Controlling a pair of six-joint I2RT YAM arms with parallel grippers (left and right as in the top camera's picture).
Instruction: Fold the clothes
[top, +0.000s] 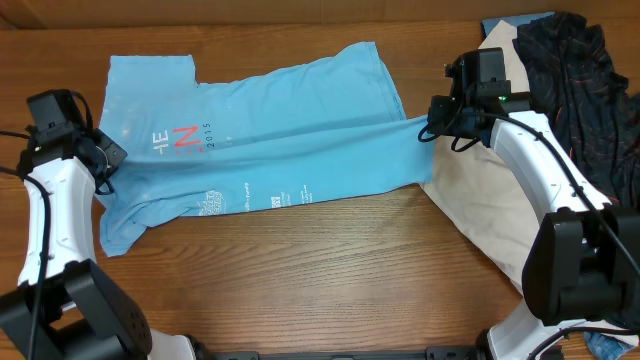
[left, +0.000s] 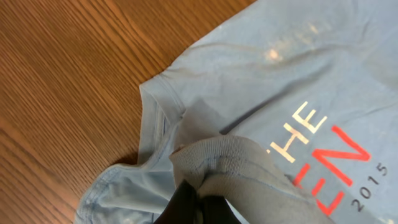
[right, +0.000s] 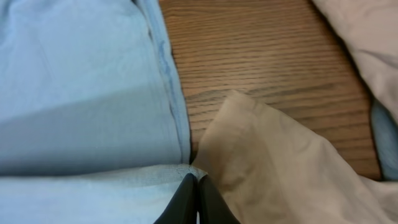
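Note:
My right gripper carries the T-shirt's corner left in the overhead view next, toward the under layer's hem (top: 402, 113) (right: 181, 144). This is because the corner juts past that hem over the cream garment.
The light blue T-shirt (top: 270, 130) lies stretched across the wooden table, its white and coral-red lettering (top: 178, 140) facing up. At its left end my left gripper (top: 108, 158) is shut on a bunched fold of the shirt's cloth (left: 249, 168) near the collar; in the left wrist view the dark jaws (left: 200, 194) pinch that fold. My right gripper (top: 430, 125) is shut on the shirt's right corner. In the right wrist view its jaws (right: 198, 180) meet on the blue hem (right: 124, 177), right above the cream garment (right: 286, 168).
The cream garment (top: 480, 195) is spread under my right arm at the table's right side. A black orange-lined garment (top: 580, 90) is heaped at the back right. Bare wood (top: 330, 260) runs along the front of the table.

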